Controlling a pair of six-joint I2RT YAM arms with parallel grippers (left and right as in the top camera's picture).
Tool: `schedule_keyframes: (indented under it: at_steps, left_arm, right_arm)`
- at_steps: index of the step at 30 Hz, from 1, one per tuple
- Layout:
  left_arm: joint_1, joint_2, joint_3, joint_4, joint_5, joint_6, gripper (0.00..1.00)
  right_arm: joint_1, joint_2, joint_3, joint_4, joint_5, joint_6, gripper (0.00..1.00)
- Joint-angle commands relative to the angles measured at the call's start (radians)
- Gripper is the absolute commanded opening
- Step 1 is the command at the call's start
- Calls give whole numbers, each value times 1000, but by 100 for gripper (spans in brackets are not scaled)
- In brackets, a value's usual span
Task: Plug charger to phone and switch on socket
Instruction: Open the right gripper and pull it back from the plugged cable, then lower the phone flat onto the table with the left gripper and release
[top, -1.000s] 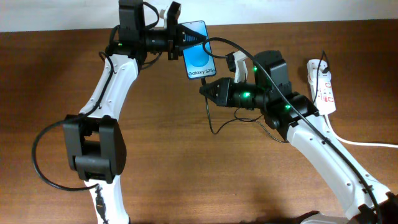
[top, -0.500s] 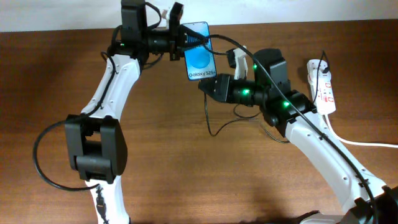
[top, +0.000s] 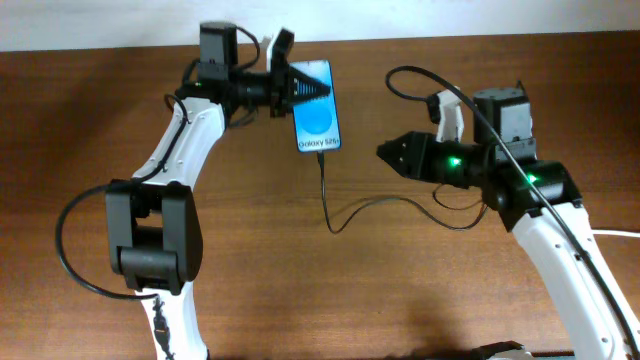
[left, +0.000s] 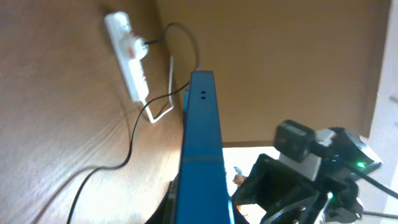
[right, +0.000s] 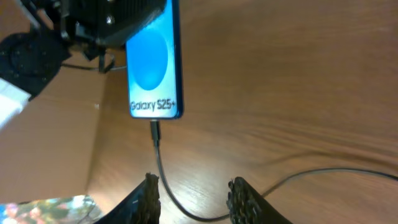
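The charger (top: 326, 195) is plugged in, so my left gripper will next move down and back to the bare tabletop below it and let go of the phone.
The phone (top: 316, 108), its blue screen lit, is held off the table with my left gripper (top: 303, 90) shut on its upper part. In the left wrist view the phone (left: 202, 143) shows edge-on between the jaws. The charger (top: 326, 195) has its plug tip (right: 155, 132) in the phone's (right: 152, 68) bottom edge, and its thin black cable loops down and off to the right. My right gripper (top: 384, 152) is open, well to the right of the phone, with nothing held. Its fingertips (right: 149, 196) are held well above the table, clear of the cable. The socket (left: 129, 59) shows only in the left wrist view.
A thick white cord (left: 158, 112) leaves the socket, and part of it lies at the right table edge (top: 620, 235). The right arm (top: 510, 170) stands over the spot where the socket lies. A pale wall runs along the far side of the table.
My right gripper has opened, let go of the charger plug and drawn back to the right. The plug stays in the phone, which my left gripper still holds.
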Motion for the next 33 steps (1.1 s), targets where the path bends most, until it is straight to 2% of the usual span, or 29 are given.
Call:
schedule_keyframes:
  at_steps: [1, 6, 10, 15, 28, 29, 31, 33]
  left_arm:
    - [1, -11, -77, -81, -119, 119, 0]
    - [-2, -11, -91, -269, -441, 248, 0]
    - [-2, -10, -91, -393, -616, 367, 0]
    - [-2, 29, -91, -403, -661, 459, 0]
    - [-7, 111, -91, -432, -689, 459, 0]
    - [-8, 114, -91, -433, -703, 459, 1]
    - [-9, 121, -91, -438, -729, 459, 12]
    - [-9, 122, -91, -437, -740, 459, 19]
  right_arm:
    - [-8, -8, 4, -49, 85, -59, 39]
    - [-9, -8, 4, -82, 130, -75, 40]
    - [-9, -8, 4, -98, 130, -89, 40]
    - [-9, -8, 4, -100, 130, -89, 40]
    - [-9, -7, 4, -100, 159, -89, 40]
    - [-9, -7, 4, -100, 159, -89, 40]
    - [-9, -7, 4, -100, 159, -89, 40]
    - [-9, -7, 4, -100, 159, -89, 41]
